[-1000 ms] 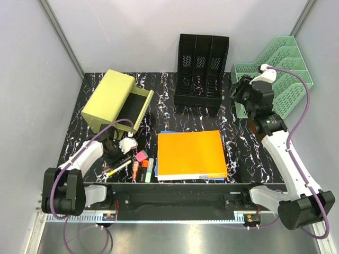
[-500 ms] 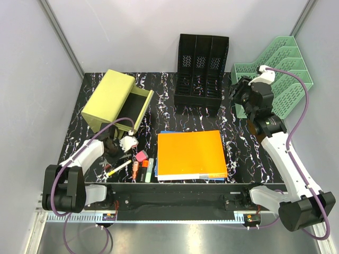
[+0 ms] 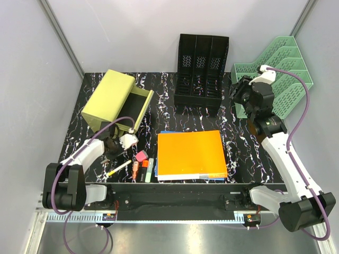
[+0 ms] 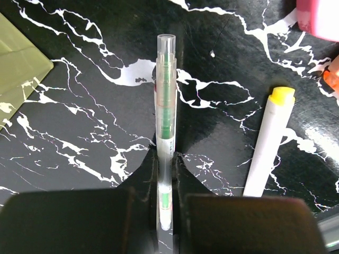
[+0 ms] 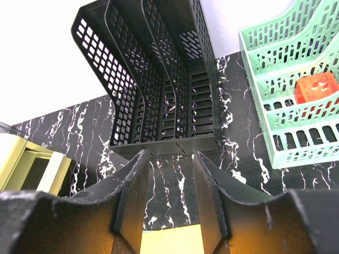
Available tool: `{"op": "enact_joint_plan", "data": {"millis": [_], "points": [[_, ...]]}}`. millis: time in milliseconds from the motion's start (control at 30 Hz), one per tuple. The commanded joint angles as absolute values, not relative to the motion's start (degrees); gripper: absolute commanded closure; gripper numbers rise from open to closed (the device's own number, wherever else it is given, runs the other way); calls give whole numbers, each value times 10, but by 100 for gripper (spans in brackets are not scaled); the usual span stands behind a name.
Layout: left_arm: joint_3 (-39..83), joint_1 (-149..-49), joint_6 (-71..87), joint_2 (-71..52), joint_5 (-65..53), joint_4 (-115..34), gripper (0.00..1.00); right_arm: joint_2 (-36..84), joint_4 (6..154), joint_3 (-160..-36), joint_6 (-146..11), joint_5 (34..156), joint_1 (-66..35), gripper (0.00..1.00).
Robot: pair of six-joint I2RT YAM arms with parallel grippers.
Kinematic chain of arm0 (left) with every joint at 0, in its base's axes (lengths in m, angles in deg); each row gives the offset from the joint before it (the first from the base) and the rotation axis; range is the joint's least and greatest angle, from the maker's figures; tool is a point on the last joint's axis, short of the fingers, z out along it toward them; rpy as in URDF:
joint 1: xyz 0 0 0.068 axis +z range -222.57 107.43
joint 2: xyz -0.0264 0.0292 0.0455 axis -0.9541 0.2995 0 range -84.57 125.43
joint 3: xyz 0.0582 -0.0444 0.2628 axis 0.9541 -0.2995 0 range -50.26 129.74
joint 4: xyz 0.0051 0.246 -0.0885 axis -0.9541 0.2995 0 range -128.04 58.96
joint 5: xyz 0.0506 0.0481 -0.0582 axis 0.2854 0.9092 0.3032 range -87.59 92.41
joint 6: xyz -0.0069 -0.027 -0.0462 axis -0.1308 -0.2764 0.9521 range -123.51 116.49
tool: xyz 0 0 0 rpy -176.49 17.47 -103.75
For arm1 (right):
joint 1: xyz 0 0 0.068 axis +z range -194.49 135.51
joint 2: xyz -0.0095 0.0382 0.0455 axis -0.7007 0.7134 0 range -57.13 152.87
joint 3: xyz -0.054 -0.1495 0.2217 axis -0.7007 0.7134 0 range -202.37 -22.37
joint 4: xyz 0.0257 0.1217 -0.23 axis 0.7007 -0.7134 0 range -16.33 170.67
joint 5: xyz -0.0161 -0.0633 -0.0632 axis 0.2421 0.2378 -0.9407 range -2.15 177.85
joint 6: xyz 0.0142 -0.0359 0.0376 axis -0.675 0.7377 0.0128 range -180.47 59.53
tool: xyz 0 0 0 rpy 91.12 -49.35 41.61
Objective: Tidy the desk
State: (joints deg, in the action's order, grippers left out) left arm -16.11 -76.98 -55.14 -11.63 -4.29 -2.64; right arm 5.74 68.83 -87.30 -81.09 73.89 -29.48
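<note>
The dark bottom of the olive box's drawer shows room. Next my left gripper needs to lift the clear pen, carry it outward over the olive box's open drawer (image 3: 132,109) and release it there.
On the black, white-veined desk (image 3: 235,138) my left gripper (image 3: 114,147) is shut on a clear pen with a green core (image 4: 166,100). The pen lies lengthwise between the jaws, its cap end pointing away from the wrist (image 4: 166,159), just above or on the desk surface. My right gripper (image 3: 241,95) hovers high at the back right, open and with nothing between its fingers (image 5: 168,156). It faces the black mesh file holder (image 5: 159,90).
A white marker with a yellow cap (image 4: 267,143) lies right of the pen. A pink eraser (image 3: 141,156), orange and green markers (image 3: 147,168) and an orange folder (image 3: 192,153) lie near the front. An olive drawer box (image 3: 116,100) stands back left and a green tiered tray (image 3: 280,79) back right.
My left gripper has shut on the clear pen and shifted slightly toward the drawer box. The right arm has barely moved.
</note>
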Motion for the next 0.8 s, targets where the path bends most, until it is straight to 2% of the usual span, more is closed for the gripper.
{"op": "enact_joint_plan", "data": {"millis": [0, 267, 433, 767], "points": [[-193, -770, -554, -80, -47, -31, 100, 39, 711, -880, -805, 733, -288, 53], [-163, -770, -551, -113, -53, 23, 100, 35, 711, -878, -803, 729, -288, 54], [-68, -770, -553, -204, -82, 137, 100, 36, 714, -878, -804, 726, -288, 55], [58, -770, -534, -237, -101, 245, 100, 29, 716, -874, -806, 729, -288, 55]]}}
